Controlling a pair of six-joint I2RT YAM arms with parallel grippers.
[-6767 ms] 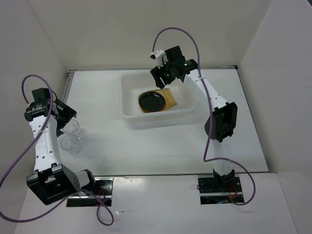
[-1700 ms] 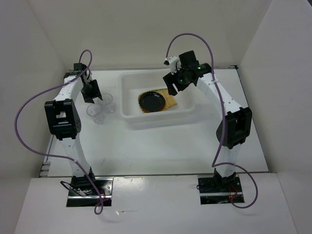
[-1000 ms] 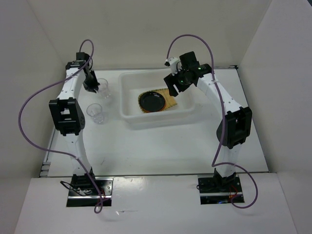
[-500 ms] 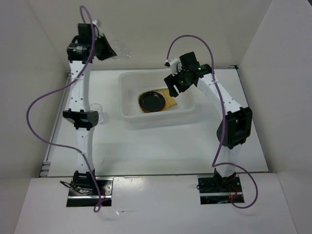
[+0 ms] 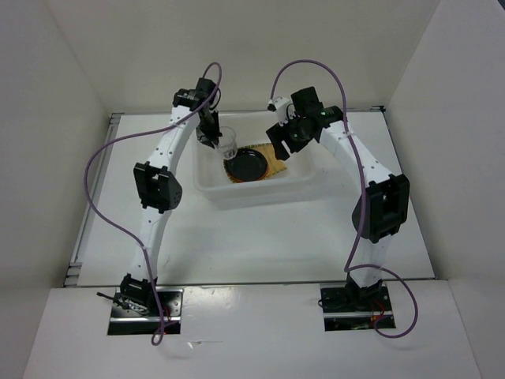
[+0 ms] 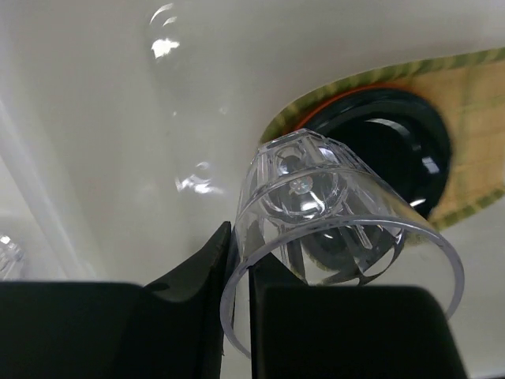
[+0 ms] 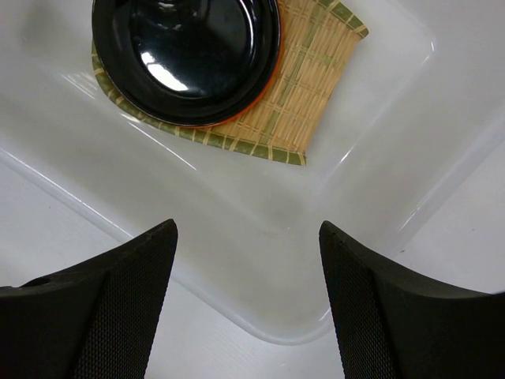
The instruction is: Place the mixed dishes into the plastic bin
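Note:
The bottom of the bin is bare at the bin's near corner (image 5: 212, 173) beside the bamboo tray (image 5: 278, 163), so my left gripper will next move back and down to there and let go of the cup's rim.
The plastic bin (image 5: 254, 194) stands at the back middle of the table. In it lies the bamboo mat (image 5: 278, 163), with the black plate (image 5: 246, 164) stacked on the orange plate (image 7: 213, 123); only the orange rim shows. My left gripper (image 5: 213, 138) hangs over the bin's left part, shut on the rim of a clear glass cup (image 6: 331, 205), one finger inside and one outside. The cup tilts above the black plate (image 6: 414, 150). My right gripper (image 7: 246, 237) stands open and empty over the bin's near right corner (image 7: 292, 335).
White walls close in the table on three sides. The left arm's elbow (image 5: 154, 186) arches over the table left of the bin. Purple cables (image 5: 102, 170) loop off both arms.
The left arm has swung the cup from high at the back left down and rightwards over the bin. The right arm has shifted a little rightwards.

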